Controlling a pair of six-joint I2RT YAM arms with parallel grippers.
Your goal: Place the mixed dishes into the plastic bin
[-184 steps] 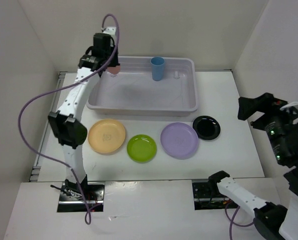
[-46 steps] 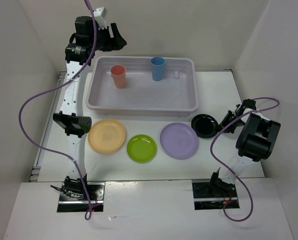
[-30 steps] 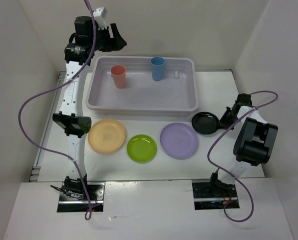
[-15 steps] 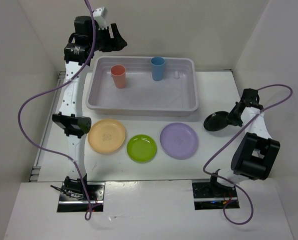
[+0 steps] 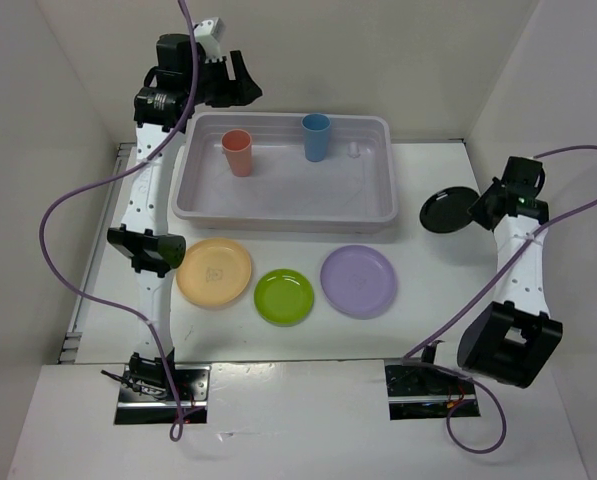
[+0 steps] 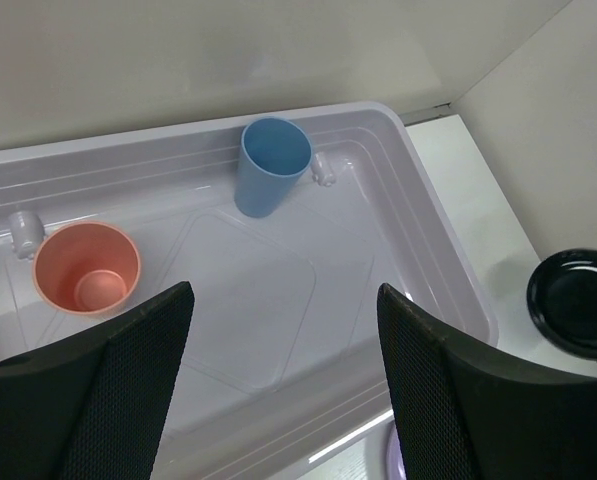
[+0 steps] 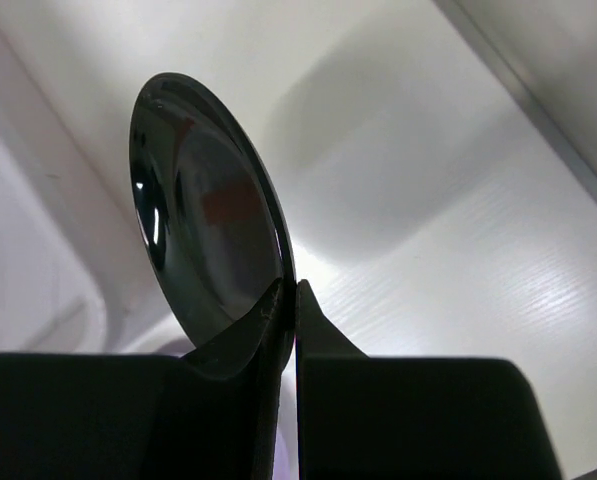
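Observation:
The plate needs to go left in the top view in my right gripper, to the bare bottom of the bin near the blue cup, then down and free.
My right gripper (image 5: 481,208) is shut on the rim of the small black plate (image 5: 448,210), held tilted in the air just right of the plastic bin (image 5: 388,205). In the right wrist view the black plate (image 7: 203,215) stands on edge, pinched at my right gripper (image 7: 290,290). The coral-red cup (image 5: 238,152) and blue cup (image 5: 316,136) stand inside the bin. Pale orange plate (image 5: 214,271), lime green plate (image 5: 284,296) and lilac plate (image 5: 359,280) lie on the table in front of it. My left gripper (image 5: 240,82) hangs open and empty above the bin's far left corner, as the left gripper (image 6: 283,350) shows over the bin floor.
White walls close in the table on the left, back and right. A purple cable loops off each arm. The right arm's elbow (image 5: 508,345) rests near the front right of the table.
The right gripper shut on the black plate, lifted it off the table and carried it up and to the right. The left arm has barely moved since setting down the coral-red cup.

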